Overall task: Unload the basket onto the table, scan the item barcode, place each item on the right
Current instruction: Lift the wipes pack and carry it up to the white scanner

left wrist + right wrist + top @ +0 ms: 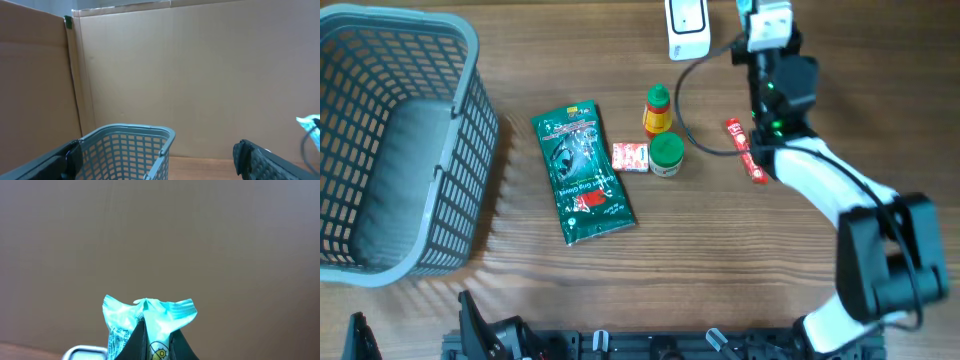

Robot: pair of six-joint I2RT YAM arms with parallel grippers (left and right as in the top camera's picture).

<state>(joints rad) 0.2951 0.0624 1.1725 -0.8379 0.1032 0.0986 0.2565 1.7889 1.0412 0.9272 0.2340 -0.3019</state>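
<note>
The tabletop on the right is bare, so I should next swing my right gripper to the right in the overhead view and down to let go of the packet clear of the scanner.
My right gripper (pixel 763 28) is at the far edge of the table, shut on a small teal and white packet (pixel 770 18), just right of the white barcode scanner (pixel 687 26). In the right wrist view the dark fingers (pixel 137 342) pinch the packet (pixel 150 312), whose crimped top edge sticks up above them, and a pale rounded corner of the scanner (pixel 82 353) shows at the bottom left. My left gripper (pixel 157 167) is open and holds nothing, and it faces the grey basket (pixel 127 150).
The grey mesh basket (pixel 395 150) stands at the left. A green bag (pixel 582 172), a small red box (pixel 630 156), a green-lidded jar (pixel 667 154), a yellow bottle (pixel 658 110) and a red bar (pixel 745 150) lie mid-table. My right arm's black cable (pixel 692 135) loops between them.
</note>
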